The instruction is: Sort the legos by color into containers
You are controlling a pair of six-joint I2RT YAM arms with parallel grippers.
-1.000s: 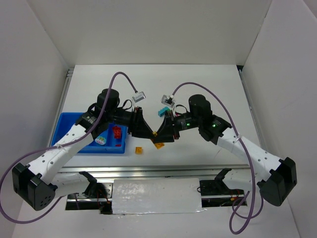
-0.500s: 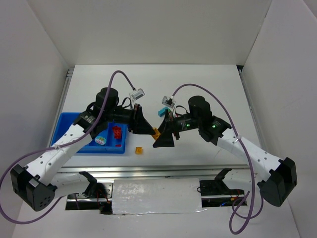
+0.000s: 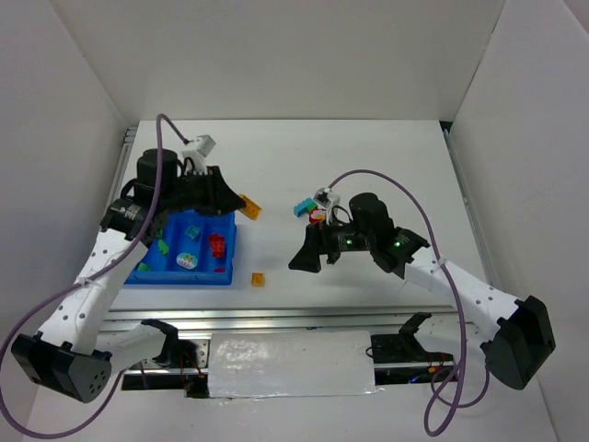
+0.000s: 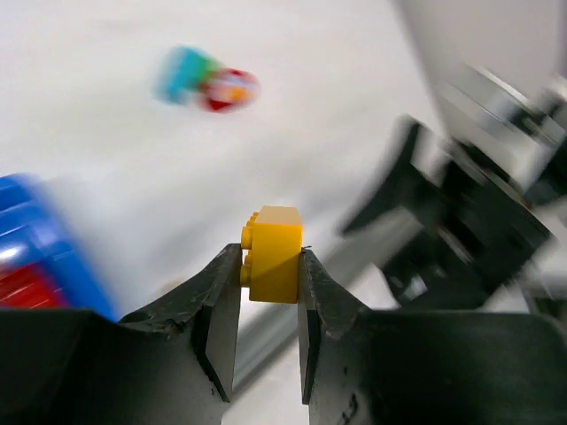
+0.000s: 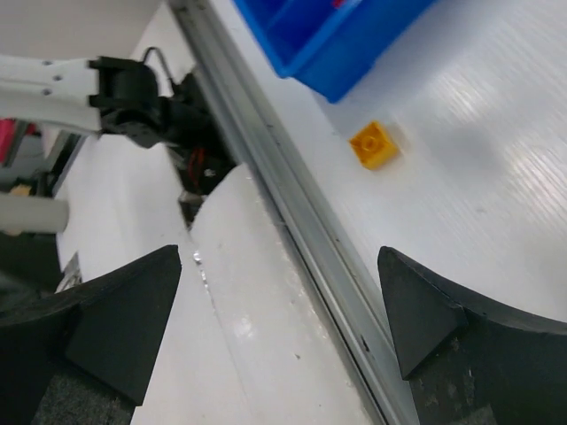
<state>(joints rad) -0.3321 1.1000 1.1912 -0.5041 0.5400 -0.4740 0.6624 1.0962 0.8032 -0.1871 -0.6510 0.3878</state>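
The left gripper carries its lego across the blue tray (image 3: pixel 140 275) past the green legos next, down over the tray's end beyond. Red and green legos occupy other containers.
My left gripper (image 3: pixel 243 206) is shut on an orange-yellow lego (image 3: pixel 251 211), held in the air just right of the blue tray's (image 3: pixel 140 275) far corner. The left wrist view shows that lego (image 4: pixel 273 254) pinched between both fingers (image 4: pixel 221 305). My right gripper (image 3: pixel 302 259) stands open and holds nothing, low over the table at the middle. A second yellow lego (image 3: pixel 259 278) lies on the table by the tray's near right corner, also seen as the yellow lego (image 5: pixel 375 144). A teal lego (image 3: pixel 302 207) and a red rounded piece (image 3: pixel 316 217) lie beside the right arm. Green legos (image 3: pixel 193 230), red legos (image 3: pixel 217 244) and a pale piece (image 3: pixel 187 261) sit in the tray's containers.
A metal rail (image 3: pixel 294 316) runs along the table's near edge, with a white taped plate (image 3: pixel 290 364) below it. White walls close in the left, back and right sides. The right arm's cable (image 3: pixel 368 175) loops above the table.
The orange-yellow lego passed from the right gripper to the left. The left arm swung up and left with it toward the tray. The right gripper opened and drew back.
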